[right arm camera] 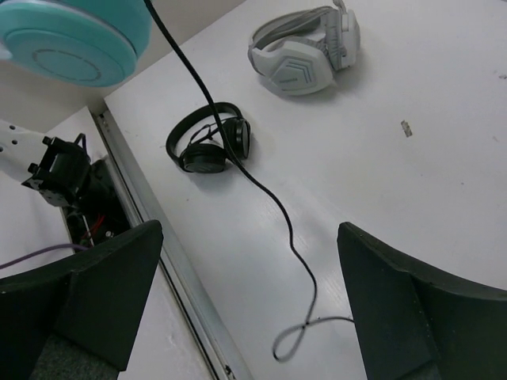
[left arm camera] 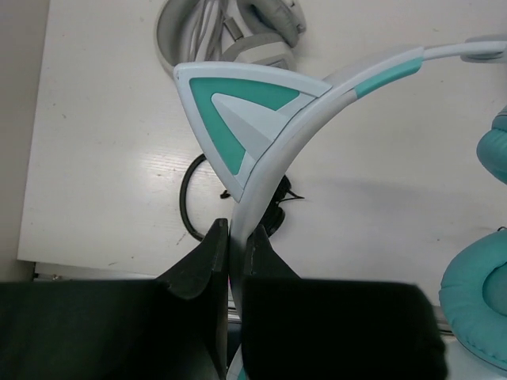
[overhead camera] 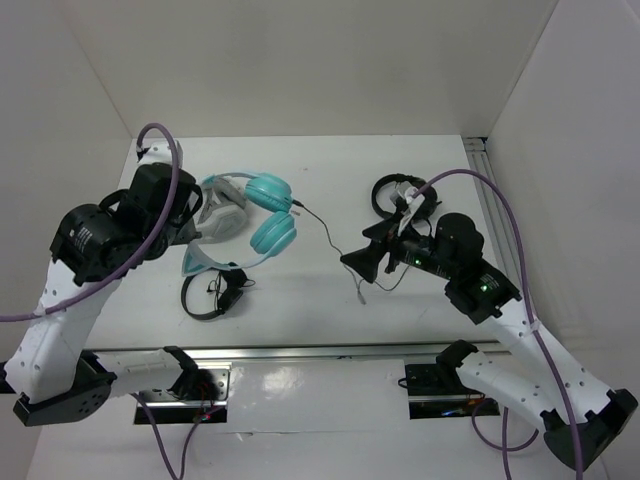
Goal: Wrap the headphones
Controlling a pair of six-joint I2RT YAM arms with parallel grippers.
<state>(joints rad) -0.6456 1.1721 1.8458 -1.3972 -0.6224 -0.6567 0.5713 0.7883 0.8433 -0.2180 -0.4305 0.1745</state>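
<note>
My right gripper needs to go down and to the left in the top view, onto the thin black cable (overhead camera: pixel 328 240) (right arm camera: pixel 289 232), because that cable hangs beside its open, empty fingers.
The teal headphones (overhead camera: pixel 272 212) have a pale blue headband with cat-ear points (left arm camera: pixel 238 111). My left gripper (left arm camera: pixel 236 237) is shut on the headband just below a cat ear; in the top view my left gripper (overhead camera: pixel 196 232) is at the headband's left side. The teal ear cups (left arm camera: pixel 475 309) hang to the right. The thin black cable (overhead camera: pixel 328 240) runs from the cups down to the table, bending in a small loop (right arm camera: pixel 301 336) and going on to the right. My right gripper (right arm camera: pixel 249 305) is open and empty, above the cable's middle part. It shows in the top view (overhead camera: pixel 352 270).
Grey-white bulky headphones (overhead camera: pixel 225 205) lie just behind the teal pair. Small black headphones (overhead camera: pixel 210 293) lie near the front edge, and another black pair (overhead camera: pixel 395 190) at the back right. A metal rail (overhead camera: pixel 300 352) runs along the table's front edge.
</note>
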